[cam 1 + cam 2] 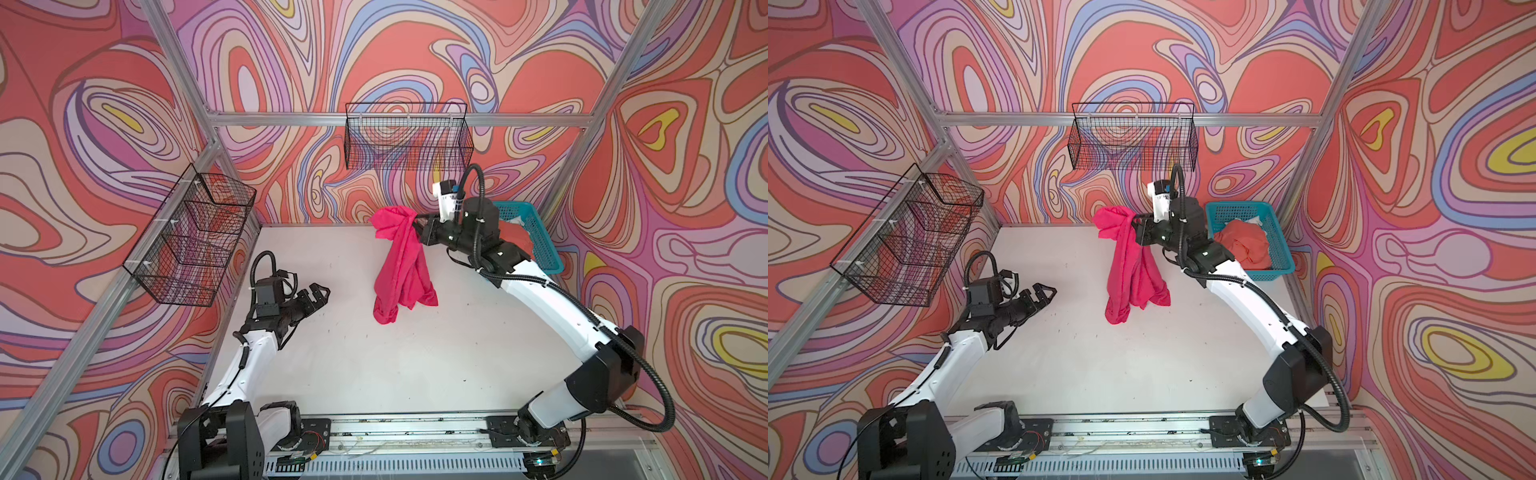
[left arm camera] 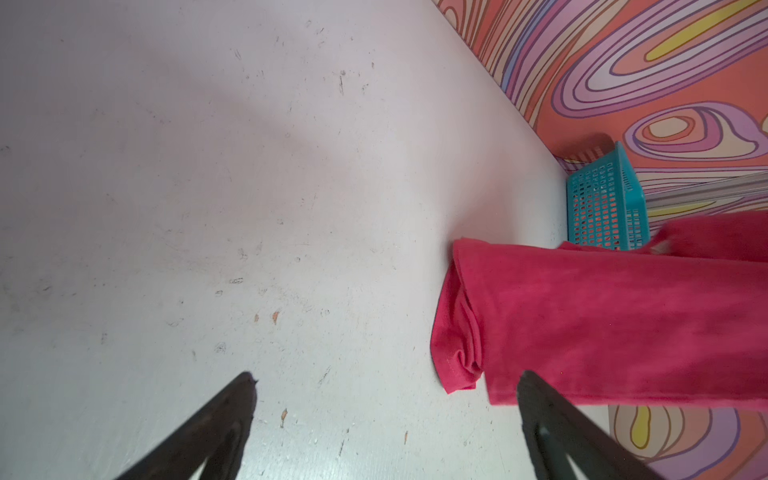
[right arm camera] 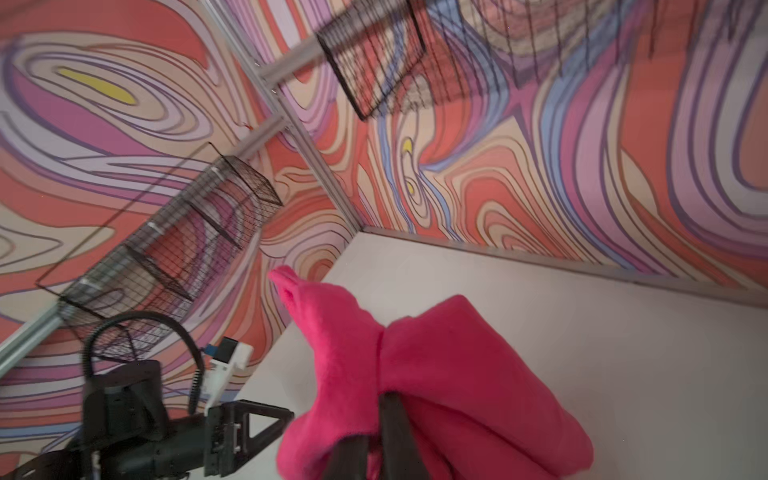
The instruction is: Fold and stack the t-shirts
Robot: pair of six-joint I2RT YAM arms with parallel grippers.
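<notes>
The t-shirt's crumpled lower end (image 1: 401, 296) is on the tabletop below my right gripper, so my right gripper should go down toward it next and release the cloth there.
A magenta-pink t-shirt (image 1: 399, 266) (image 1: 1129, 270) hangs bunched from my right gripper (image 1: 417, 222) (image 1: 1136, 224) above the far middle of the white table (image 1: 374, 353). Its lower end rests crumpled on the surface. In the right wrist view the right gripper (image 3: 380, 401) is shut on the t-shirt (image 3: 449, 357), with cloth wrapped round both fingers. A coral-orange t-shirt (image 1: 1241, 245) lies heaped in the teal basket (image 1: 1281, 253) at the far right. My left gripper (image 1: 320, 291) (image 1: 1044, 293) (image 2: 386, 376) stands open and empty, low over the table, left of the hanging t-shirt (image 2: 582, 311).
Black wire baskets hang on the back wall (image 1: 409, 137) and the left wall (image 1: 195, 237). The teal basket (image 1: 544, 249) (image 2: 602, 199) sits in the far right corner, partly behind the right arm. A metal rail (image 1: 415, 428) runs along the front edge.
</notes>
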